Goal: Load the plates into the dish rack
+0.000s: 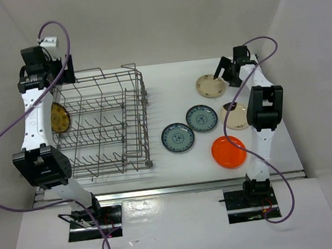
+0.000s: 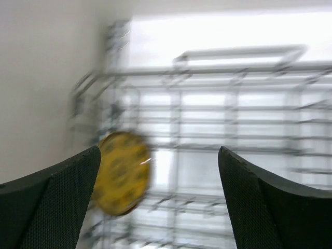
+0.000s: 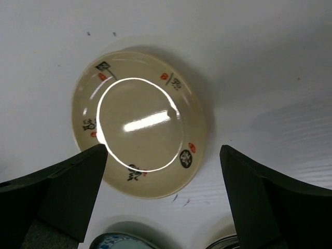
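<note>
Next, my right gripper moves down astride the cream plate's rim by the round black mark (image 1: 224,88) (image 3: 196,167) and closes there, since that rim shows between my open fingers.
The grey wire dish rack (image 1: 104,124) stands on the left of the table. The brown-yellow plate (image 1: 59,118) stands on edge at its left end and also shows, blurred, in the left wrist view (image 2: 122,171). My left gripper (image 1: 61,73) is open and empty above the rack's far left corner (image 2: 159,155). My right gripper (image 1: 226,73) is open and empty just above a cream plate (image 1: 211,85) (image 3: 140,124). A second cream plate (image 1: 236,116) is partly hidden by the right arm. Two blue-green plates (image 1: 201,118) (image 1: 177,138) and the orange plate (image 1: 228,151) lie flat on the table.
White walls close in the table on the left, back and right. A blue-green plate's rim (image 3: 116,243) shows at the bottom of the right wrist view. The rack's tines (image 2: 233,129) fill the left wrist view.
</note>
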